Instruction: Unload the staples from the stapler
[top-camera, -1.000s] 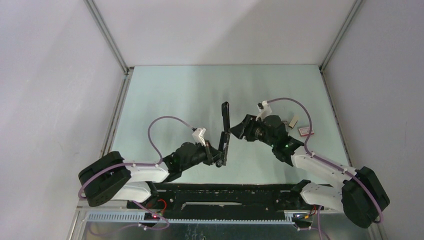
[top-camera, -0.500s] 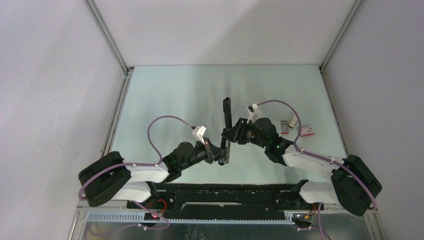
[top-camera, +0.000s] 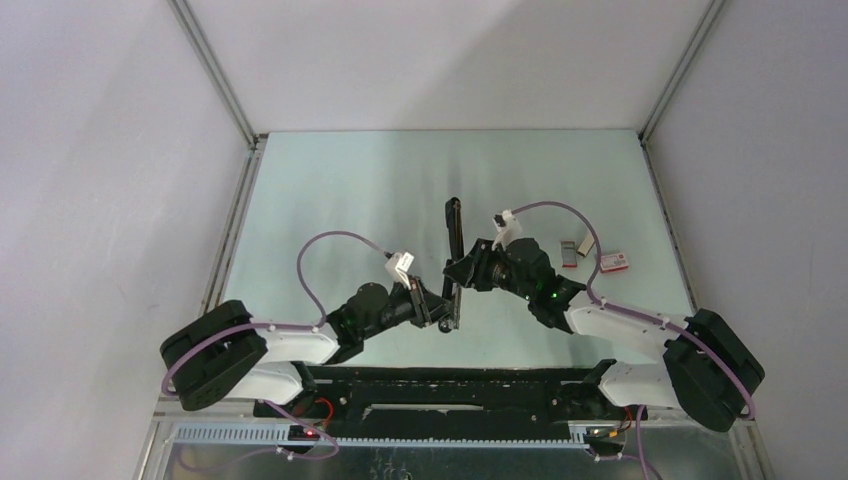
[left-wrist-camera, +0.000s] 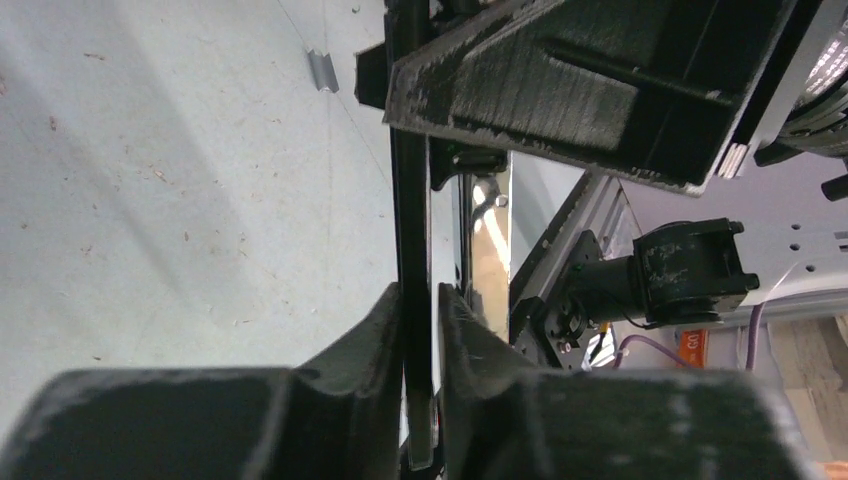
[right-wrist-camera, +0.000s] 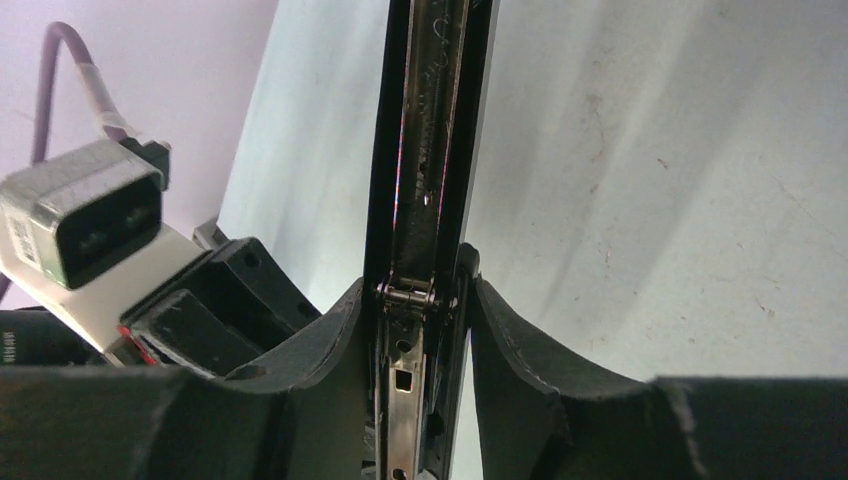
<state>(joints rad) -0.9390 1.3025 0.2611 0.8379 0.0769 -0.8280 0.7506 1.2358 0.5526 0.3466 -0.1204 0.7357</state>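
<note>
I will lower my right gripper outward, down and to the left in the top view to release the stapler (top-camera: 455, 225) on the bare far tabletop, since the staples are out.
The stapler (top-camera: 455, 225) is a long thin black bar, opened out straight and held above the table. My left gripper (top-camera: 448, 315) is starting to open at its near end; the left wrist view shows both fingers around the bar (left-wrist-camera: 408, 200), with a slim gap at one side. My right gripper (top-camera: 458, 270) is shut on the stapler's middle, at the hinge. In the right wrist view its fingers flank the hinge pin, and the silvery channel (right-wrist-camera: 425, 120) runs away from it. A short silvery strip, the staples (top-camera: 588, 243), lies on the table at the right; it also shows in the left wrist view (left-wrist-camera: 322, 70).
A small red-and-white box (top-camera: 612, 262) and a grey tray (top-camera: 570, 252) lie next to a tan block, farther right than the strip. Grey walls with metal frame posts (top-camera: 215, 75) enclose the table. The arms' base rail (top-camera: 450, 385) runs along the near edge.
My right gripper has moved left from beside the stapler onto its middle and closed on it. The stapler's far half has stayed straight. The left gripper has begun to open and let go, shifting slightly.
</note>
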